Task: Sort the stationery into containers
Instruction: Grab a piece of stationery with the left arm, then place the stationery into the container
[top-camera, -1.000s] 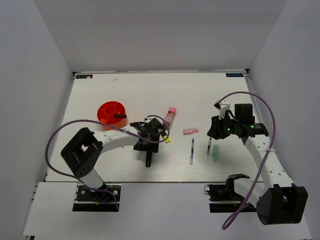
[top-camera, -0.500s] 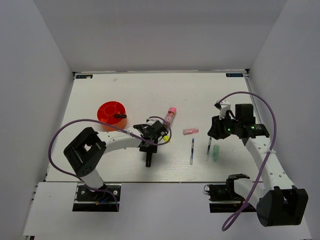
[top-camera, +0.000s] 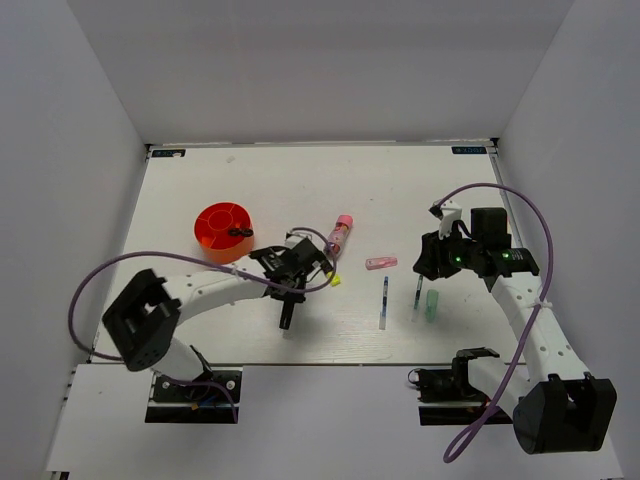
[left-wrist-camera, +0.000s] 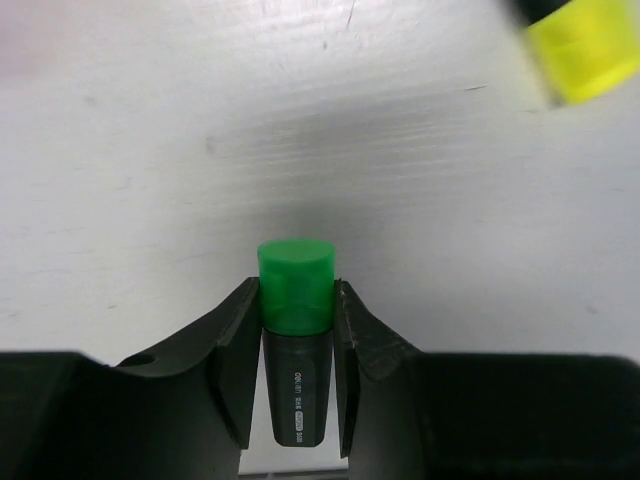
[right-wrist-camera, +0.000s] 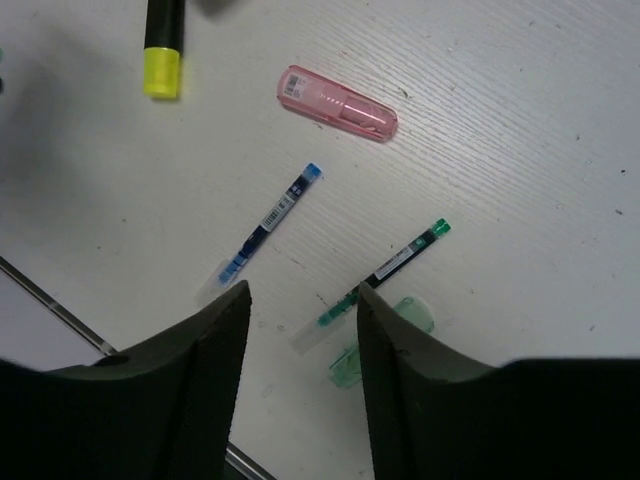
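Observation:
Next, my left gripper swings up and to the left in the top view and releases the black highlighter into the red container's empty side (top-camera: 206, 229). Something black occupies the container's opposite rim.
My left gripper (left-wrist-camera: 296, 300) is shut on a black highlighter with a green cap (left-wrist-camera: 295, 275), which pokes out past the fingertips over the white table. In the top view this gripper (top-camera: 291, 285) sits right of the round red container (top-camera: 212, 222), and the green cap is hidden there. The yellow-capped highlighter (top-camera: 335, 281) lies beside it. My right gripper (right-wrist-camera: 303, 295) is open and holds nothing. It hovers over a green pen (right-wrist-camera: 392, 263) and a pale-green eraser (right-wrist-camera: 415, 314). A blue pen (right-wrist-camera: 268, 222) and a pink eraser (right-wrist-camera: 335, 103) lie nearby.
A pink-capped glue stick (top-camera: 340, 232) lies beyond the left gripper. Something black (top-camera: 238, 231) sticks out at the container's right rim. White walls close in the table (top-camera: 250, 185) on three sides. The near table edge (top-camera: 330, 364) runs just in front of the pens.
The left jaws have closed on the green-capped highlighter, and that arm has swung a little left. The right jaws have opened wider while the right arm stayed in place.

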